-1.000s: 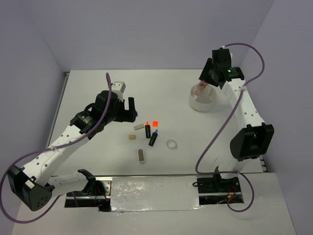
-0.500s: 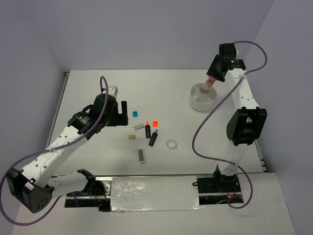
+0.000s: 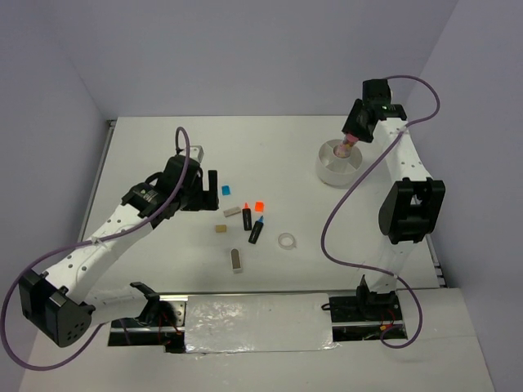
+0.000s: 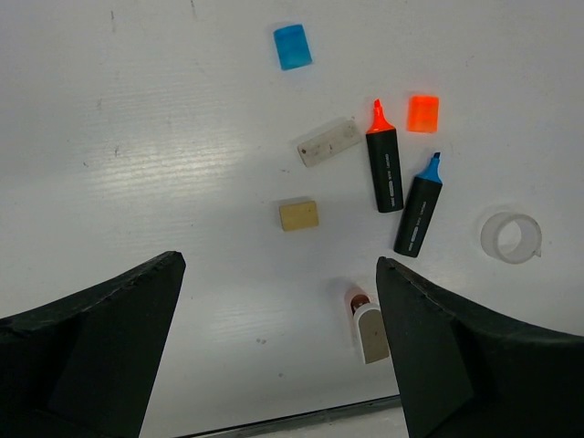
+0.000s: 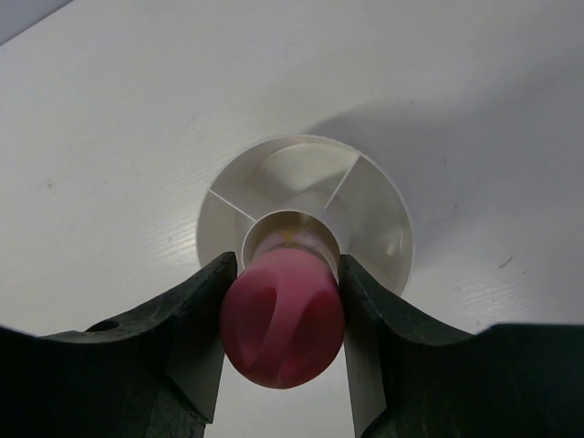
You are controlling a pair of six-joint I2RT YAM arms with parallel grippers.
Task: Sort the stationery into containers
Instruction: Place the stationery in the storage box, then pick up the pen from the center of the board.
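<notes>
The left gripper moves toward the right in the top view and down onto the marker's black near end (image 3: 248, 224) (image 4: 389, 194) next, since the orange-tipped marker lies uncovered.
The white round divided dish (image 3: 339, 167) stands at the back right. My right gripper (image 3: 351, 137) is shut on the pink tube (image 3: 346, 145) and holds it upright, its lower end in the dish's centre cup. In the right wrist view the tube (image 5: 283, 315) fills the gap between the fingers above the dish (image 5: 383, 214). My left gripper (image 3: 211, 186) is open and empty above the table, left of the blue block (image 3: 226, 189). Below it lie the blue block (image 4: 293, 46), grey block (image 4: 329, 142), tan block (image 4: 299, 215), orange-tipped marker (image 4: 384, 169), blue-tipped marker (image 4: 418, 217) and tape ring (image 4: 511, 237).
A loose orange cap (image 4: 422, 113) lies next to the markers. A small white-capped item (image 4: 370, 330) lies nearest the front edge, and it also shows in the top view (image 3: 236, 260). The table's front edge (image 4: 301, 422) runs just below it.
My left gripper has drawn back, uncovering the blue block. My right wrist has moved down with the pink tube, which now stands over the dish's centre.
</notes>
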